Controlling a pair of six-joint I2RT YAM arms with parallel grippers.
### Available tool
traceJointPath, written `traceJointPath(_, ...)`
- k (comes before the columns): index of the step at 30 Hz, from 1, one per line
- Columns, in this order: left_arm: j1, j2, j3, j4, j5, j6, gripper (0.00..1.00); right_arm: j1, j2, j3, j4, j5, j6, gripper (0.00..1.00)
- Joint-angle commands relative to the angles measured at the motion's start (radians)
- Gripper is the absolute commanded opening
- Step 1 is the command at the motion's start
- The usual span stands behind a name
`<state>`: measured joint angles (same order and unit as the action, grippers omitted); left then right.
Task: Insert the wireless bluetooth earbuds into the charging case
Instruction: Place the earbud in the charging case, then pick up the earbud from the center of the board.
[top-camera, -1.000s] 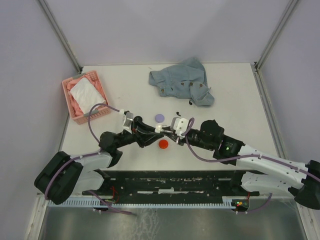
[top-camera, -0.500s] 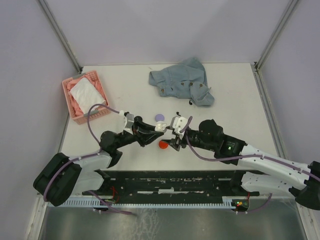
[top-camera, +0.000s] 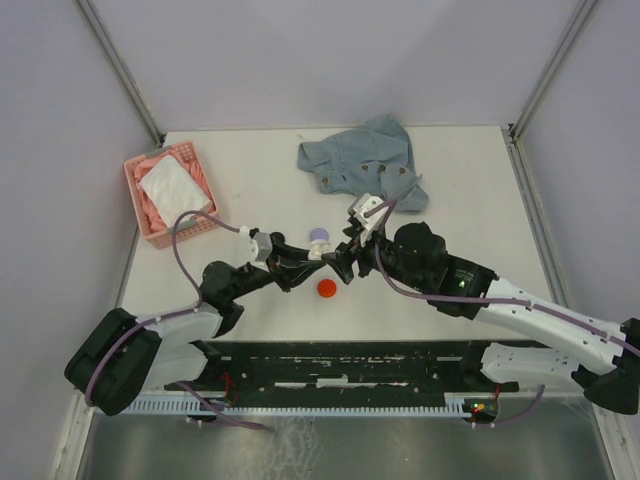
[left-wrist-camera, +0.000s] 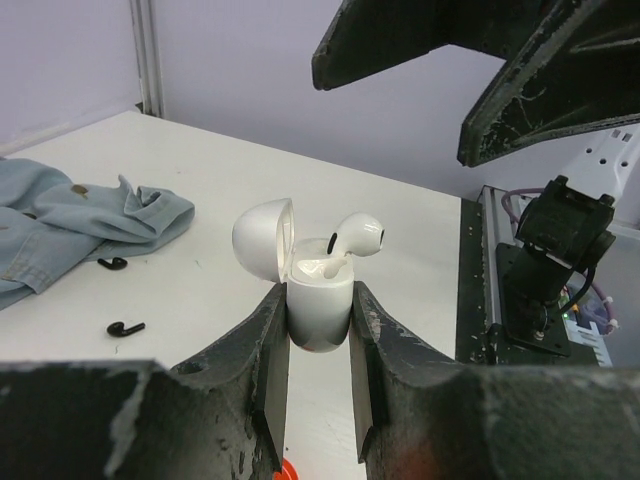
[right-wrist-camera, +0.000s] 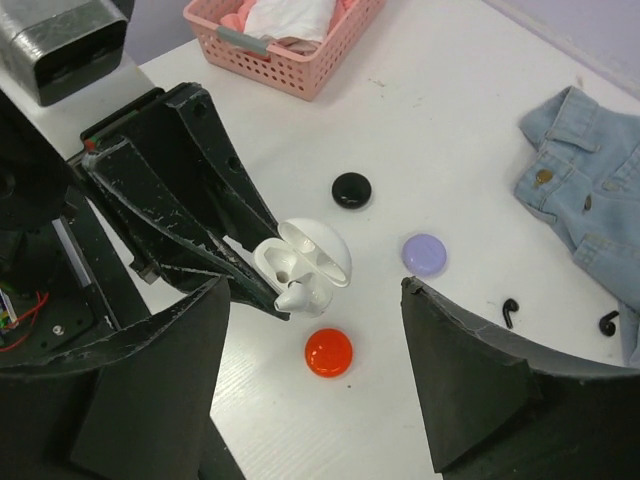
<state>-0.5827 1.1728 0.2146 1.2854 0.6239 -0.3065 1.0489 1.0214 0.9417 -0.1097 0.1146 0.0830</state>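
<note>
One hollow of the case is empty, so my right gripper will next move away, to the right in the top view, and down to close at the tabletop.
My left gripper (left-wrist-camera: 320, 330) is shut on the body of an open white charging case (left-wrist-camera: 320, 305), held above the table with its lid (left-wrist-camera: 262, 238) tipped back. A white earbud (left-wrist-camera: 356, 234) rests tilted in one well, its head sticking out. My right gripper (right-wrist-camera: 313, 325) is open and empty, just above and beside the case (right-wrist-camera: 318, 250); both meet mid-table in the top view, left gripper (top-camera: 311, 258), right gripper (top-camera: 341, 263). Two black earbuds (right-wrist-camera: 510, 312) (right-wrist-camera: 607, 321) lie loose on the table near the jeans.
A red round case (top-camera: 326, 288), a lilac one (top-camera: 319, 236) and a black one (right-wrist-camera: 351, 189) lie on the table below the grippers. Crumpled jeans (top-camera: 365, 165) lie at the back, and a pink basket (top-camera: 170, 195) with cloths stands at the left.
My right gripper opened and drew up and back from the white case, leaving the white earbud in it. The left gripper kept its hold, shifting slightly right.
</note>
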Motion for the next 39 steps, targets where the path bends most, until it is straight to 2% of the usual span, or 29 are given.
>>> traceJointPath(1,0.003,-0.036,-0.010,0.026,-0.027,0.063,0.03,0.002,0.049,0.097,-0.069,0.066,0.114,0.78)
traceJointPath(11,0.003,-0.081,-0.024,0.033,-0.018,0.038,0.03,0.001,0.104,0.123,-0.140,0.107,0.074,0.79)
traceJointPath(23,0.003,-0.088,-0.015,0.037,0.039,0.023,0.03,-0.003,0.077,0.105,-0.177,0.169,-0.002,0.77)
traceJointPath(27,0.003,-0.087,-0.016,0.003,0.001,0.035,0.03,-0.016,0.091,0.120,-0.218,0.187,0.000,0.78)
traceJointPath(32,0.003,-0.108,0.002,-0.179,-0.141,0.107,0.03,-0.105,0.145,0.164,-0.376,0.214,0.067,0.78)
traceJointPath(39,0.004,-0.123,-0.001,-0.243,-0.210,0.145,0.03,-0.279,0.239,0.120,-0.506,0.184,0.161,0.77)
